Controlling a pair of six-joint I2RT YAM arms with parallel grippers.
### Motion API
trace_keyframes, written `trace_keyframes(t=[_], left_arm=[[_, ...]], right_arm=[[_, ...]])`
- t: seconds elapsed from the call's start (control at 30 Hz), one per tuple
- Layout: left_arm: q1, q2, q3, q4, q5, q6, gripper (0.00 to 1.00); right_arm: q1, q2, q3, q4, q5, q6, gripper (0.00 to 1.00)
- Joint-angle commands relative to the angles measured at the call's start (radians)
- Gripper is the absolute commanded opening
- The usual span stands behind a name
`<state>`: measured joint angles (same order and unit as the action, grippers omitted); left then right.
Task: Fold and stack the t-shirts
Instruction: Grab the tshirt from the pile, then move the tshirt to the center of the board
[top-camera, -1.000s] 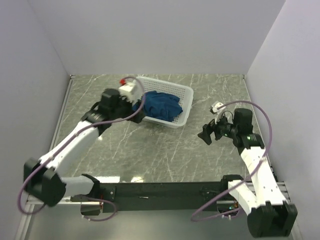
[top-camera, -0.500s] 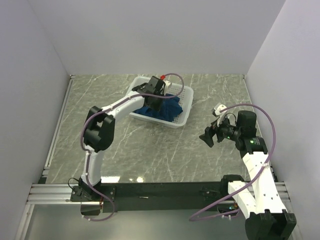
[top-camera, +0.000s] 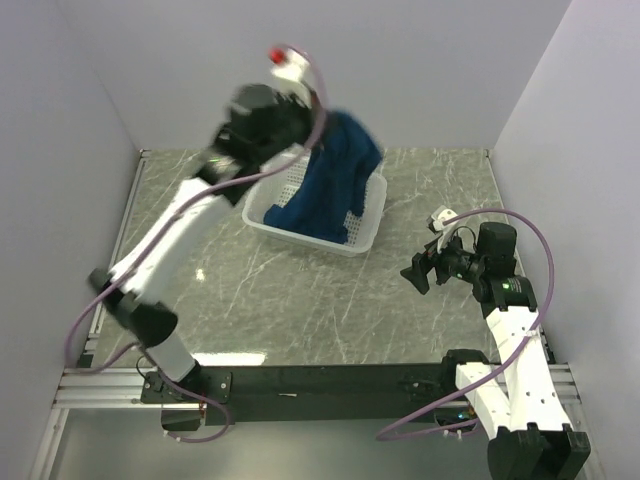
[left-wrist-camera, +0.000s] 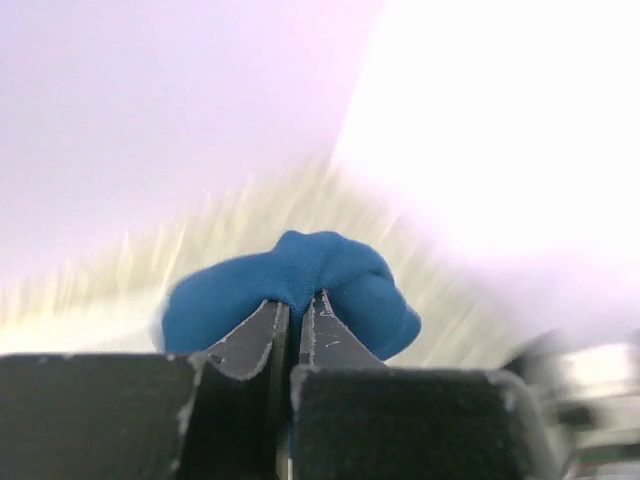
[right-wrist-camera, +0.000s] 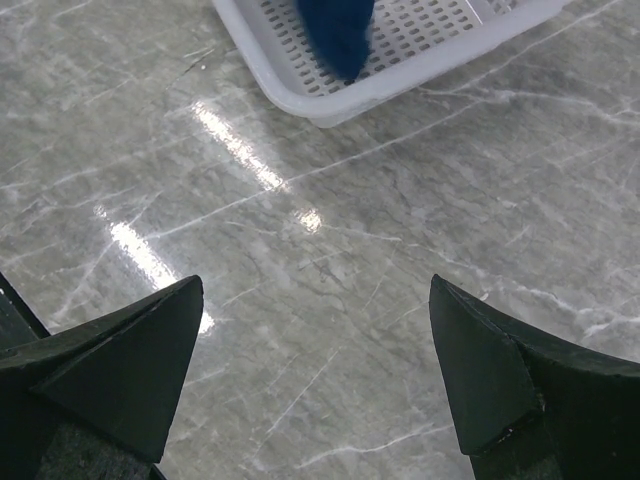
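Note:
The shirt's lower end is in the basket (top-camera: 371, 226), so my left gripper should move up and back next, then down over marble in front of the basket.
A dark blue t-shirt (top-camera: 335, 178) hangs from my left gripper (top-camera: 318, 122), which is raised high above the white mesh basket (top-camera: 371, 226). The shirt's lower end still lies in the basket. In the left wrist view my left gripper (left-wrist-camera: 296, 300) is shut on a bunched fold of the blue t-shirt (left-wrist-camera: 330, 270). My right gripper (top-camera: 414, 271) hovers over the table right of the basket, open with nothing between its fingers. The right wrist view shows the right gripper (right-wrist-camera: 316, 300) above bare marble, with the shirt's end (right-wrist-camera: 338, 35) in the basket (right-wrist-camera: 400, 82).
The marble table (top-camera: 300, 300) is walled in by white panels at the back and on both sides. The basket stands at the back centre. The right arm's purple cable (top-camera: 535, 245) loops above its forearm.
My left gripper closed on the t-shirt in the basket and rose, pulling the shirt up out of it. The right arm has barely moved.

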<state>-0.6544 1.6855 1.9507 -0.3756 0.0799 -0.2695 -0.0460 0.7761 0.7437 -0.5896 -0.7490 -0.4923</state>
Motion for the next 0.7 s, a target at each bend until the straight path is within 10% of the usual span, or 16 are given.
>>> trace_keyframes(t=[0.0, 0.43, 0.67], left_arm=[[-0.004, -0.147, 0.123, 0.240, 0.126, -0.128, 0.00], [-0.005, -0.297, 0.090, 0.337, 0.259, -0.255, 0.00], [-0.005, -0.455, -0.232, 0.369, 0.382, -0.326, 0.00]], right_arm=[[-0.011, -0.008, 0.009, 0.034, 0.003, 0.012, 1.00], [-0.020, -0.005, 0.003, 0.053, 0.030, 0.029, 1.00], [-0.031, -0.011, 0.003, 0.054, 0.036, 0.029, 1.00]])
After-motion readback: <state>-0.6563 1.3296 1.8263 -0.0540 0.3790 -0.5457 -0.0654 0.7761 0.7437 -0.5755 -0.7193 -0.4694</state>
